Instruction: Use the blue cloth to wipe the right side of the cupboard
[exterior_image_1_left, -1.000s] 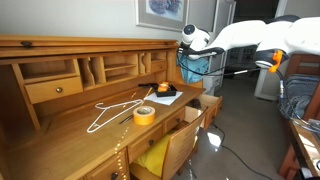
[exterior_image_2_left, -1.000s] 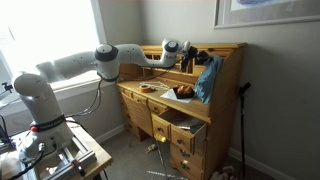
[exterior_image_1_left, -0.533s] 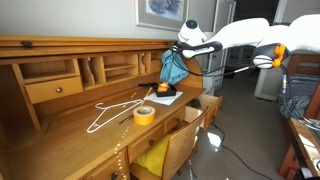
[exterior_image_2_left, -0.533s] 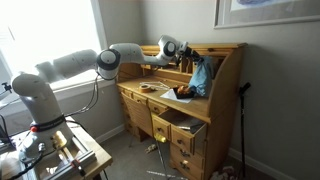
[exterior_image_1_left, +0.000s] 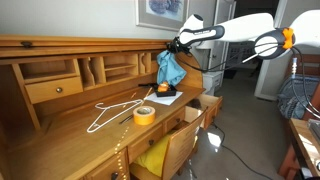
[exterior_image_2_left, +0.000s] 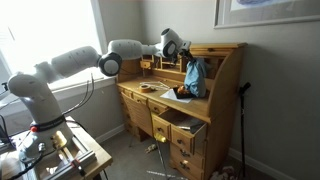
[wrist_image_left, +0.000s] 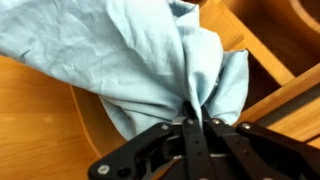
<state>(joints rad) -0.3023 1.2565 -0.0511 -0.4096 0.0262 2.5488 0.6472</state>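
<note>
My gripper brings the cloth away from the desk's end, past the black tray and down toward the orange tape roll (exterior_image_1_left: 150, 104) next, before it lets the cloth go.
My gripper (exterior_image_1_left: 176, 44) is shut on the blue cloth (exterior_image_1_left: 170, 69), which hangs down from it inside the wooden cupboard desk (exterior_image_1_left: 60, 90), near its end wall. In the other exterior view the gripper (exterior_image_2_left: 186, 58) holds the cloth (exterior_image_2_left: 194, 76) in front of the desk's inner side panel (exterior_image_2_left: 222, 70). In the wrist view the black jaws (wrist_image_left: 196, 122) pinch a bunched fold of the cloth (wrist_image_left: 140, 55), with wooden panels behind it.
On the desk top lie a white wire hanger (exterior_image_1_left: 112, 112), a roll of orange tape (exterior_image_1_left: 144, 114) and an orange object on a dark pad (exterior_image_1_left: 164, 91). A lower drawer (exterior_image_1_left: 170, 140) stands open with yellow cloth beside it. A black stand (exterior_image_2_left: 241, 120) leans beside the desk.
The gripper with the cloth has moved from near the desk's end in toward the inside of the desk, at about the same height.
</note>
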